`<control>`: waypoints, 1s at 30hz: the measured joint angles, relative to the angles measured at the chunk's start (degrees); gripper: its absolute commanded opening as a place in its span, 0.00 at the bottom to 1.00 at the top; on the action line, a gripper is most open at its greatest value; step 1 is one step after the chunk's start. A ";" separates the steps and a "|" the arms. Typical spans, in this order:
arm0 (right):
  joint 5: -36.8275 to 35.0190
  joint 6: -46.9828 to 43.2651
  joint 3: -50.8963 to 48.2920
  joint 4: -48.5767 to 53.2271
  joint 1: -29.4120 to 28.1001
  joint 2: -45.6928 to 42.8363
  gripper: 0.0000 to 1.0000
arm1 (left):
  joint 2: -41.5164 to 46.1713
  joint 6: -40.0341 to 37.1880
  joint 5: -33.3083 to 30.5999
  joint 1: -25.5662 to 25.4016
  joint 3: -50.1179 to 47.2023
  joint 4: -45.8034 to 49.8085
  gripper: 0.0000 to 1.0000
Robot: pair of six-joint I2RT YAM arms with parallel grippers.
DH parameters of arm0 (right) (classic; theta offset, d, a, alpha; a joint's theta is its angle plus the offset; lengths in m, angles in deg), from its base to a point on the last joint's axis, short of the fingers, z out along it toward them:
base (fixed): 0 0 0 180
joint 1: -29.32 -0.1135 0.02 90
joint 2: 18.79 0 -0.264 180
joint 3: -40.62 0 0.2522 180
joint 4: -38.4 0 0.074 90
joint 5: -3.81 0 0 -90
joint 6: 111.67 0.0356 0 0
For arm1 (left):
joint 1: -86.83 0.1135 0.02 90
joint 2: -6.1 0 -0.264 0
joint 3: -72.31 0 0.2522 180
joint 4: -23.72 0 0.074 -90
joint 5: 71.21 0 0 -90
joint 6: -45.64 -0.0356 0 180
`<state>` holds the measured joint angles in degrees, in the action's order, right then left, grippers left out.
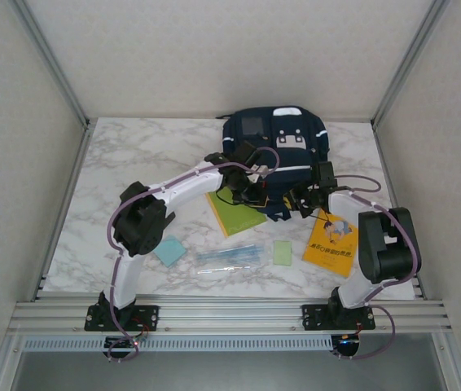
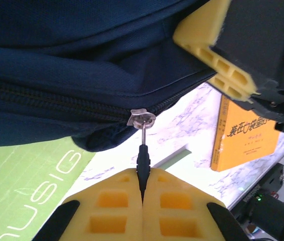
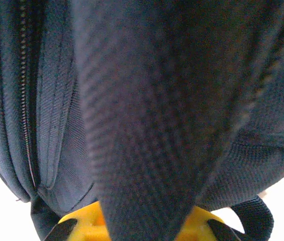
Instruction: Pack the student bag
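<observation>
I will hold the fabric and pull the zipper pull along the zip to the bag's side edge point(image 1: 228, 147), past the green notebook and outward of my left gripper. Then I will release the pull there.
The student bag point(image 1: 275, 134), dark navy with white and grey patches, lies at the back middle of the table. My left gripper point(image 1: 251, 191) is at its near edge, shut on the black zipper pull point(image 2: 143, 163), which hangs from the metal slider point(image 2: 141, 118) on the bag's zip. My right gripper point(image 1: 300, 204) is at the bag's near right corner. One of its yellow fingers point(image 2: 217, 60) shows in the left wrist view. In the right wrist view a fold of navy bag fabric point(image 3: 152, 125) runs down between the jaws of my right gripper point(image 3: 149, 226), which is shut on it.
A green notebook point(image 1: 234, 213) lies partly under the bag's near edge. A yellow book point(image 1: 332, 244) lies at the right. Nearer the front lie a light blue pad point(image 1: 169, 251), a clear pouch of pens point(image 1: 230, 257) and a small green note point(image 1: 283, 252).
</observation>
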<state>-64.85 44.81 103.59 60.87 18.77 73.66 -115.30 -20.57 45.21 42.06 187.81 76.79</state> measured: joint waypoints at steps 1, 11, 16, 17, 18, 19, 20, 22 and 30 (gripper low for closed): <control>-0.66 -1.51 0.28 1.01 0.02 -0.37 0.00 | 0.00 -0.74 -0.46 0.26 0.00 0.66 0.00; -4.42 -14.88 6.43 11.34 0.31 -3.26 0.00 | -0.07 -6.14 -8.74 7.65 0.13 6.78 0.00; -3.26 -17.70 6.62 12.09 0.46 -3.26 0.00 | -3.34 -7.13 -16.06 9.29 5.86 8.74 0.00; -3.17 -18.03 6.64 12.15 0.55 -3.26 0.00 | -4.59 -7.32 -17.70 9.55 7.56 9.22 0.00; -3.04 -18.45 6.71 12.26 0.61 -3.26 0.00 | -6.19 -7.43 -19.61 9.86 9.64 9.79 0.00; -2.73 -18.91 6.78 12.37 0.70 -3.26 0.00 | -8.04 -7.56 -21.75 10.21 11.98 10.27 0.00; -2.58 -19.21 6.86 12.52 0.74 -3.28 0.00 | -9.55 -7.76 -23.52 10.54 13.73 10.43 0.00; -1.81 -19.61 7.04 12.59 0.76 -3.34 0.00 | -12.87 -8.13 -27.87 11.21 17.46 10.45 0.00; 1.66 -19.85 7.02 10.23 0.74 -3.78 0.00 | -16.70 -6.86 -37.35 12.94 20.79 2.71 0.00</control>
<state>-63.19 24.96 110.60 71.10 19.52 69.87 -132.00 -27.43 7.85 55.00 208.59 79.50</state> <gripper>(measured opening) 0.062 0.038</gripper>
